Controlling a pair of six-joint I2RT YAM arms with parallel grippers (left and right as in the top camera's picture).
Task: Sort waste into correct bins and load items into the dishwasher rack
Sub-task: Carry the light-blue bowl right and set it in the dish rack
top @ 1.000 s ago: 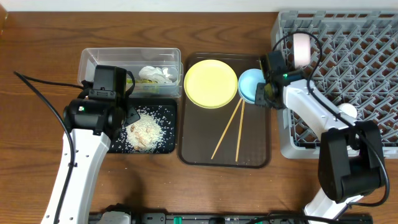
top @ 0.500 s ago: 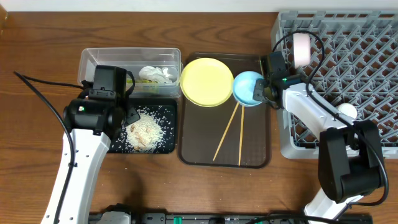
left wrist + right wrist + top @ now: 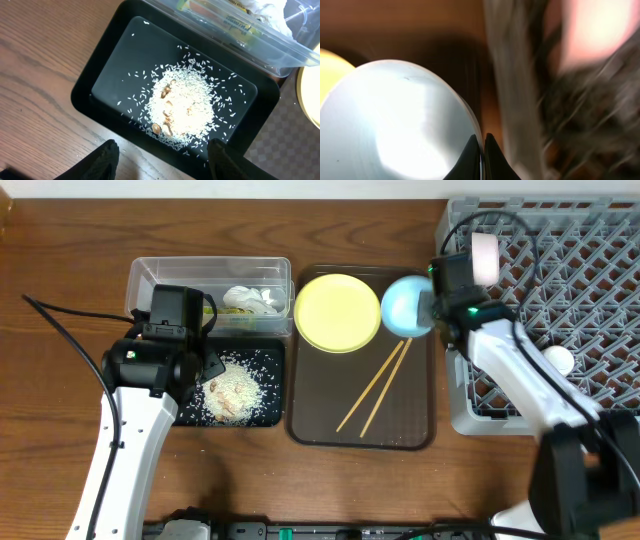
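The right gripper lifts across and brings the bowl down onto the rack's wires past the white cup next, as they lie to the gripper's right in the overhead view.
My right gripper (image 3: 432,308) is shut on the rim of the light blue bowl (image 3: 404,306) and holds it tipped on edge above the brown tray's far right corner, beside the grey dishwasher rack (image 3: 560,310). In the right wrist view the fingers (image 3: 481,150) pinch the bowl's rim (image 3: 405,125). The yellow plate (image 3: 337,312) and two chopsticks (image 3: 375,387) lie on the brown tray. My left gripper (image 3: 162,160) is open above the black tray (image 3: 105,75), which holds rice scraps (image 3: 185,107). The clear tub (image 3: 150,280) holds white paper (image 3: 250,298) and a green-yellow wrapper (image 3: 227,17).
A small white cup (image 3: 486,258) lies in the rack's far left corner and a white bowl (image 3: 559,360) shows behind my right arm. The dark brown serving tray (image 3: 310,410) lies between the bins and the rack. Cables run across the table's left side.
My right gripper has lifted the blue bowl off the brown tray and tipped it toward the rack. The plate and chopsticks have shifted a little. The left arm has not moved.
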